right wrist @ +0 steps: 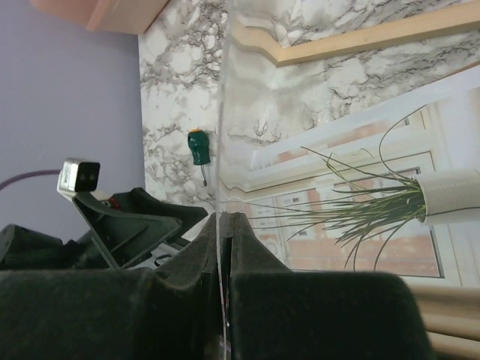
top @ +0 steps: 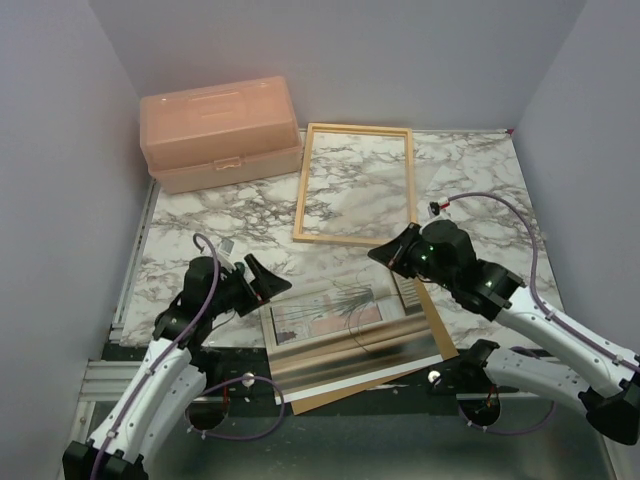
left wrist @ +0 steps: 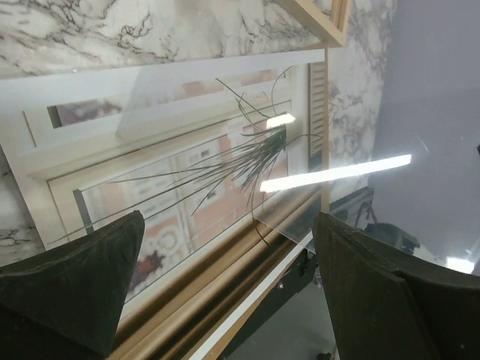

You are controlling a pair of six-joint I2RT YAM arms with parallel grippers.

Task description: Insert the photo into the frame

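Note:
The frame's near corner on the toolbox side is outward and below, so my left gripper needs to move its empty fingers outward and down onto that corner next.
The photo of a spiky plant at a window lies face up at the near edge on a brown backing board. The light-wood frame lies empty further back, beside the photo's far right corner. My right gripper is shut on the edge of a clear glass sheet, which stands edge-on between its pads above the photo. My left gripper hangs open over the photo's left side with nothing between its fingers. The glass reflects light there.
A peach toolbox stands at the back left, next to the frame. A small green-handled screwdriver lies on the marble tabletop left of the photo. Grey walls close in on both sides.

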